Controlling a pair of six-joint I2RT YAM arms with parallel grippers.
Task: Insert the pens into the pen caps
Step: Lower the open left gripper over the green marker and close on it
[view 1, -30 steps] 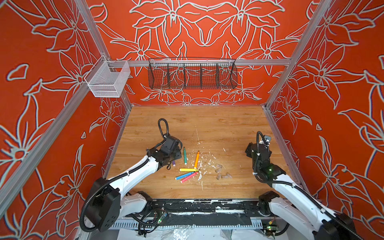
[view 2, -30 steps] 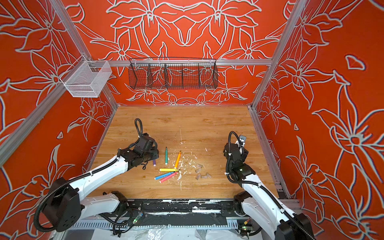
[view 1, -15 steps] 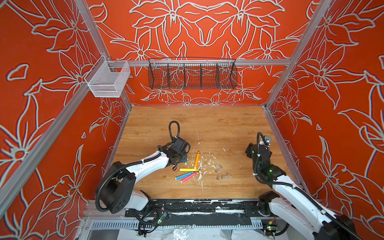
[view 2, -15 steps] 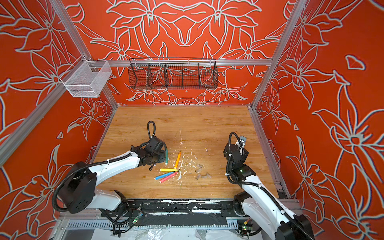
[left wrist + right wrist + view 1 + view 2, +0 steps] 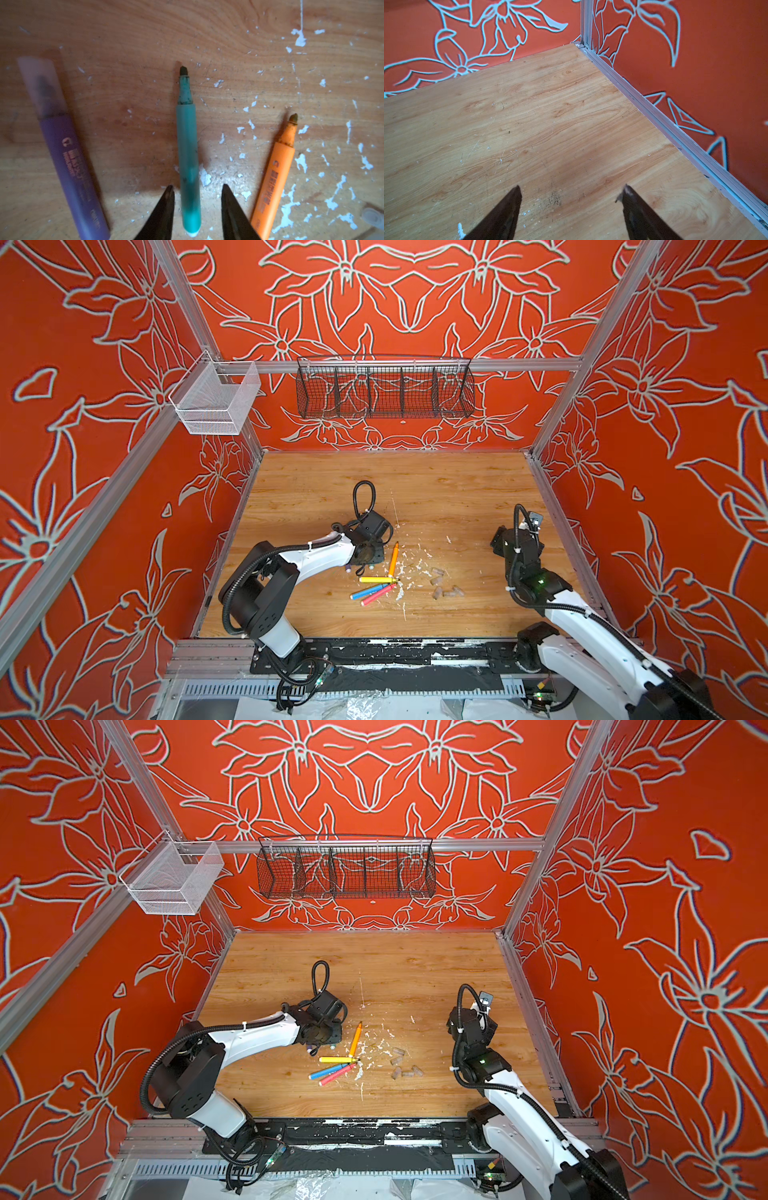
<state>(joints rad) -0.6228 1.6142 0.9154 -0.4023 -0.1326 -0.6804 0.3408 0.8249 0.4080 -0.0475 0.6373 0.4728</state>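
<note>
The green pen's uncapped tip has to stay clear for a cap. My left gripper will next lower around the rear half of the green pen's body (image 5: 189,184) and close there, which leaves the tip clear.
In the left wrist view my left gripper (image 5: 196,189) is open and straddles the rear end of the uncapped green pen (image 5: 188,155), with a gap on each side. The purple pen (image 5: 68,162) lies on one side of it with a clear cap (image 5: 41,87) on its tip. The uncapped orange pen (image 5: 276,176) lies on the other side. In both top views the yellow (image 5: 376,580), blue (image 5: 365,592) and pink (image 5: 378,594) pens lie near the left gripper (image 5: 366,560). Several loose pen caps (image 5: 438,572) sit to the right of them. My right gripper (image 5: 572,195) is open and empty.
White flecks (image 5: 409,568) litter the wooden floor (image 5: 457,497) around the pens. The right arm (image 5: 517,545) stands near the right wall rail (image 5: 675,133). A black wire basket (image 5: 384,391) and a white mesh basket (image 5: 214,400) hang on the walls above.
My left arm has swung right, from beside the purple pen to over the green pen, and its jaws have opened a little. The right arm has not moved.
</note>
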